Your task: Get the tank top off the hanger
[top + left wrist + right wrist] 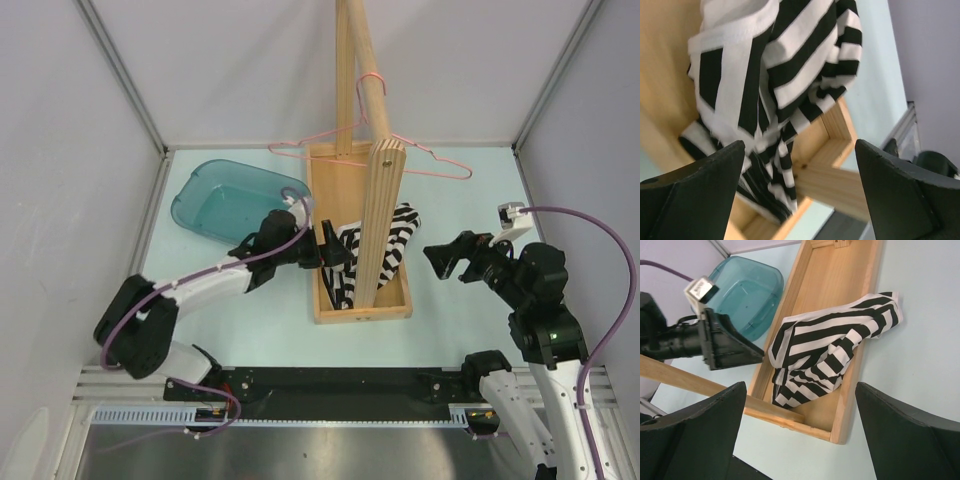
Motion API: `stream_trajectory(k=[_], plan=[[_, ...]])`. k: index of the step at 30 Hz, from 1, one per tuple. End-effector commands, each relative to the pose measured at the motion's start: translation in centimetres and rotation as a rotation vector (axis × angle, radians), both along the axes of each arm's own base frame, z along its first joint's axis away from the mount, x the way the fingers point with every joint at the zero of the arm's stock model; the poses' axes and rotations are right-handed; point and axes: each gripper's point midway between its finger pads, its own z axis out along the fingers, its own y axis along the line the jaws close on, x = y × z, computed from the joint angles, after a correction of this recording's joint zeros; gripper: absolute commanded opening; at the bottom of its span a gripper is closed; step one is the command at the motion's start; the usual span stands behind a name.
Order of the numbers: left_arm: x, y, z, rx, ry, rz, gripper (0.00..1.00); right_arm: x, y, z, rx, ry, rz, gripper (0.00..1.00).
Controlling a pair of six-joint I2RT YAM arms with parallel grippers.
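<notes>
I need to bring my left gripper down and to the right in the top view next, onto the tank top's middle fold, since the cloth bunches up there.
The black and white striped tank top (pixel 400 232) lies crumpled in the wooden base tray (pixel 385 308) of the rack, one corner draped over the right rail. The pink wire hanger (pixel 440 168) hangs bare by its hook on the wooden rod, above and behind the garment. My left gripper (pixel 335 250) is open at the tray's left rail, its fingers close to the striped tank top (pixel 780 75) with nothing between them. My right gripper (pixel 436 262) is open to the right of the tray, apart from the tank top (pixel 830 350). From the right wrist view the left gripper (pixel 725 347) shows beside the tray.
A wooden upright post (pixel 380 220) rises from the tray's near end and carries the slanted rod (pixel 362 60). A teal plastic bin (pixel 235 200) stands left of the rack, behind my left arm. Grey walls close the table on three sides.
</notes>
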Motion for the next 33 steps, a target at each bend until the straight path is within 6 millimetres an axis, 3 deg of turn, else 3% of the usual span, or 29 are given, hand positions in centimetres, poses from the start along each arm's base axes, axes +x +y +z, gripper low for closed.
stream_trajectory(k=[1, 2, 5, 10, 14, 16, 17, 22, 23, 24, 26, 27, 33], plan=[[3.2, -2.8, -0.5, 0.063, -0.122, -0.008, 0.97, -0.1, -0.4, 1.8, -0.012, -0.062, -0.010, 0.96], [4.3, -3.1, 0.0, 0.083, -0.142, 0.012, 0.96, -0.2, -0.3, 1.9, -0.012, -0.067, -0.003, 0.95], [4.5, -3.8, -2.5, 0.148, -0.121, -0.007, 0.96, -0.4, -0.5, 2.2, -0.029, -0.083, -0.007, 0.96], [2.1, -5.5, -5.9, 0.222, -0.106, -0.091, 0.92, -0.4, -0.9, 1.8, -0.061, -0.097, -0.015, 0.95], [-0.6, -6.9, -7.2, 0.303, -0.157, -0.152, 0.92, -0.1, -0.5, 1.2, -0.056, -0.082, 0.001, 0.96], [-0.4, -6.6, -8.0, 0.370, -0.160, -0.132, 0.92, 0.0, -0.5, 1.0, -0.056, -0.076, 0.001, 0.96], [-0.5, -6.4, -9.5, 0.411, -0.136, -0.138, 0.92, -0.1, -0.5, 0.8, -0.058, -0.073, 0.001, 0.95], [0.1, -4.2, -13.3, 0.608, -0.047, -0.089, 0.77, 0.0, -0.9, 0.7, -0.071, -0.082, -0.018, 0.96], [0.1, -4.0, -14.0, 0.634, -0.033, -0.085, 0.73, 0.0, -1.0, 0.6, -0.074, -0.080, -0.019, 0.96], [0.0, -3.5, -14.4, 0.667, -0.019, -0.092, 0.61, 0.0, -0.9, 0.6, -0.073, -0.081, -0.016, 0.96], [1.0, -3.6, -13.7, 0.691, -0.040, -0.063, 0.49, 0.1, -0.8, 0.7, -0.072, -0.081, -0.013, 0.96], [1.2, -3.5, -13.1, 0.694, -0.051, -0.060, 0.37, 0.1, -0.8, 0.7, -0.073, -0.075, -0.013, 0.96], [2.3, -3.7, -7.9, 0.651, -0.135, -0.019, 0.07, 0.0, -1.2, 0.9, -0.081, -0.077, -0.028, 0.96]])
